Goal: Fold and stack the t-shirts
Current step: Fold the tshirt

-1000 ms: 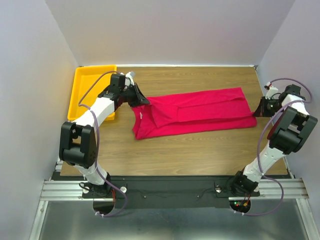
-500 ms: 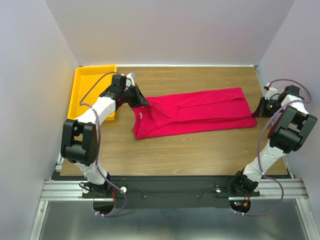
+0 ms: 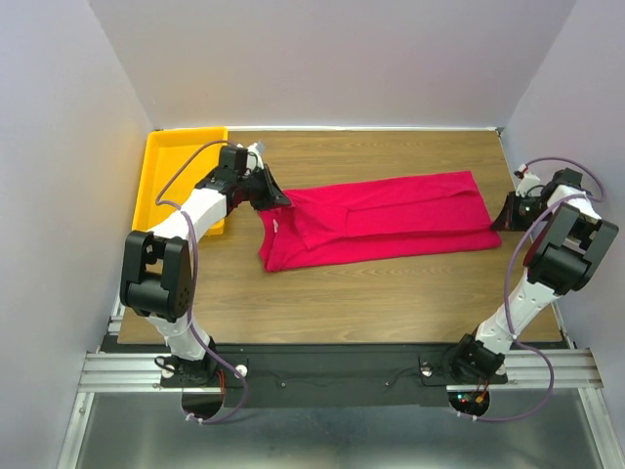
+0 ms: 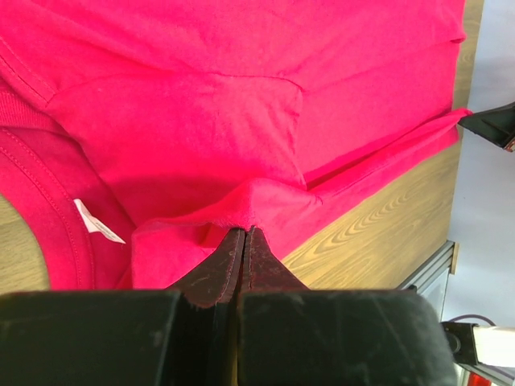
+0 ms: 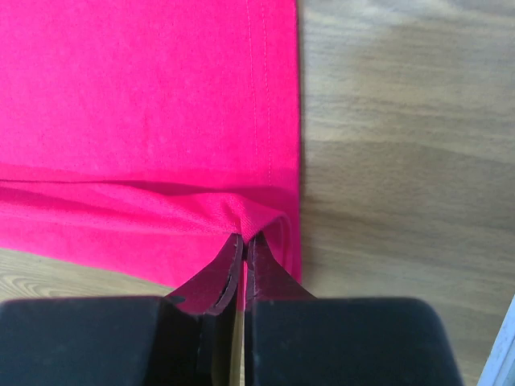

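Observation:
I should move my right gripper gently a little outward along the hem (image 3: 495, 231) (image 5: 259, 230) and let go of the pleat there, because the pinched hem corner is already over the shirt's lower layer.
A crimson-red t-shirt (image 3: 381, 220) lies stretched across the wooden table, folded lengthwise into a long band with its neck end on the left. My left gripper (image 3: 278, 198) is shut on the cloth at the shirt's left end; the left wrist view shows its jaws pinching a raised fold of t-shirt (image 4: 201, 121) beside the collar and white label. My right gripper (image 3: 498, 224) is shut on the shirt's right hem corner. In the right wrist view the jaws are pressed together on a small pleat of the hemmed t-shirt (image 5: 145, 104) edge.
A yellow plastic tray (image 3: 171, 161) sits at the table's back left corner, just behind the left arm. Bare wood table (image 3: 391, 283) runs in front of the shirt. Grey walls close in on both sides and the back.

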`<state>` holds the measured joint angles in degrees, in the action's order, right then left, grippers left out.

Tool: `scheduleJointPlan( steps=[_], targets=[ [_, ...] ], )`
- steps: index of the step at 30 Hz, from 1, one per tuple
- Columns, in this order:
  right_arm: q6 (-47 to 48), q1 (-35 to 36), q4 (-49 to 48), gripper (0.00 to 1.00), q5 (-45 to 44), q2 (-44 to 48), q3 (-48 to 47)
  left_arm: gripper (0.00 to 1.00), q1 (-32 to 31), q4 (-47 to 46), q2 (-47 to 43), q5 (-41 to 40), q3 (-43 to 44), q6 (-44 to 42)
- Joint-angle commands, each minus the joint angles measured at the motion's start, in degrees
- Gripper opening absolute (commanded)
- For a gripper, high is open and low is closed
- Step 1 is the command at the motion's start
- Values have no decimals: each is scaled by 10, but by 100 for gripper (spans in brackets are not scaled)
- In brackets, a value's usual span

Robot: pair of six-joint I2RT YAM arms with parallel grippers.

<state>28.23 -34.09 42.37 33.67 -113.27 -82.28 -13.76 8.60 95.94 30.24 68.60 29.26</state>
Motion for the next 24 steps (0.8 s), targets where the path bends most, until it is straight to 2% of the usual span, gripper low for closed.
scheduleJointPlan(
  steps=[1,13,19,22,23,24],
  targets=[
    [-10,3,-25,1,13,-9,-36,0,3,-15,0,-1,36,-16],
    [-39,11,-30,1,23,-32,-71,0,3,-14,5,-10,43,-26],
    [-42,18,-32,5,21,-41,-73,0,3,-16,12,-9,48,-26],
    [-46,21,-34,15,22,-41,-75,0,3,-15,14,-9,52,-25],
    [-49,22,-37,27,26,-41,-75,0,3,-16,14,-8,53,-24],
    [-53,22,-37,31,30,-41,-78,0,3,-15,16,-8,54,-24]
  ],
)
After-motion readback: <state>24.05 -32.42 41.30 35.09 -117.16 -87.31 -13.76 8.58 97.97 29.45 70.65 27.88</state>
